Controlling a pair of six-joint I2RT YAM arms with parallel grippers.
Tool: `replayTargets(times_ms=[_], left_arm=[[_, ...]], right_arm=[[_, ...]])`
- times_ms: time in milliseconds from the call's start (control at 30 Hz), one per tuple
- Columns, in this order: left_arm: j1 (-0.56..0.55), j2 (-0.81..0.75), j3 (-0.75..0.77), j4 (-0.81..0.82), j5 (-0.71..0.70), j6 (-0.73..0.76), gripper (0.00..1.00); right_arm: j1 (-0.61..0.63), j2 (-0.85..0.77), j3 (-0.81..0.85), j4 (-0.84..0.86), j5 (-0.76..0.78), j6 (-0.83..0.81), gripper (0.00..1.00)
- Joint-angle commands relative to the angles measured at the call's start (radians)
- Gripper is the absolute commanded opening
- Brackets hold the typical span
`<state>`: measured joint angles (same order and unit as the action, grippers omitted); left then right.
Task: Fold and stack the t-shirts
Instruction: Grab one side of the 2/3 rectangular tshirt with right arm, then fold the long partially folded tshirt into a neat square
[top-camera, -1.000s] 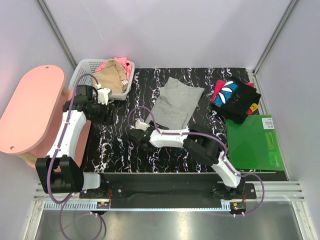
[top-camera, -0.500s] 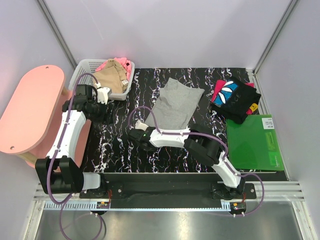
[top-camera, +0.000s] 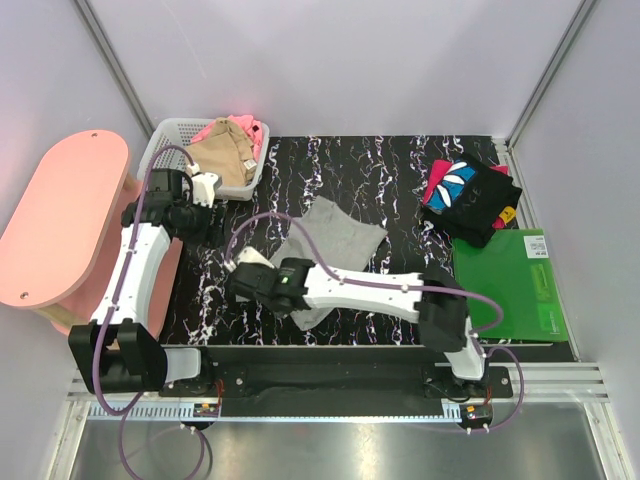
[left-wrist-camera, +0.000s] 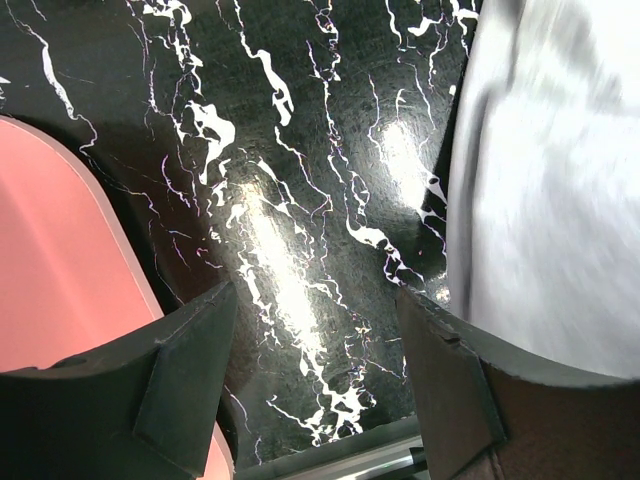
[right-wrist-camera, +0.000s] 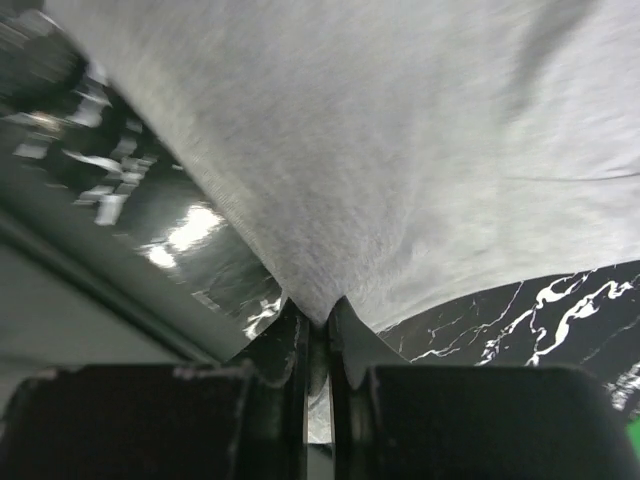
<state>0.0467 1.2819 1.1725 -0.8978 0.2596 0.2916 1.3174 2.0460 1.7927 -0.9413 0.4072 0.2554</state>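
Note:
My right gripper will carry the t-shirt's pinched edge over the t-shirt's middle (top-camera: 332, 240), which is to the right of my right gripper in the top view, and let go, so the cloth is doubled.
The light-grey t-shirt (top-camera: 335, 240) lies stretched across the middle of the black marble table (top-camera: 390, 170), pulled toward the near left. My right gripper (top-camera: 300, 303) is shut on its near edge. In the right wrist view the cloth (right-wrist-camera: 380, 130) rises in a pinched peak between the closed fingers of the right gripper (right-wrist-camera: 318, 315). My left gripper (top-camera: 207, 226) hangs open over the table's left side with nothing between its fingers (left-wrist-camera: 190, 390), and the grey t-shirt (left-wrist-camera: 550, 180) shows to its right. A tan t-shirt (top-camera: 222, 152) and a pink one (top-camera: 213, 129) lie in the basket. A black printed t-shirt (top-camera: 470, 195) lies folded at the far right.
The white lattice basket (top-camera: 163, 150) stands at the far left corner. A flat green board (top-camera: 510, 285) lies at the right edge. A pink oval side table (top-camera: 60, 220) sits beside the left arm, and it (left-wrist-camera: 60, 270) also fills the left of the left wrist view.
My right gripper has shut on the grey t-shirt's near edge and dragged it toward the near left, so the shirt has slid and narrowed. The left arm has barely moved.

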Motion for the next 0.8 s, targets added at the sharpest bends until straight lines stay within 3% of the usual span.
replayTargets(times_ms=[0, 333, 767], left_arm=[[0.004, -0.036, 0.05, -0.001, -0.008, 0.012, 0.69], [0.004, -0.033, 0.073, -0.016, -0.008, 0.02, 0.69], [-0.001, -0.03, 0.082, -0.033, 0.02, 0.007, 0.69]], right_arm=[[-0.047, -0.159, 0.054, -0.022, -0.066, 0.082, 0.0], [-0.242, -0.26, -0.061, 0.085, -0.206, 0.096, 0.0], [-0.25, -0.297, -0.171, 0.156, -0.335, 0.139, 0.0]])
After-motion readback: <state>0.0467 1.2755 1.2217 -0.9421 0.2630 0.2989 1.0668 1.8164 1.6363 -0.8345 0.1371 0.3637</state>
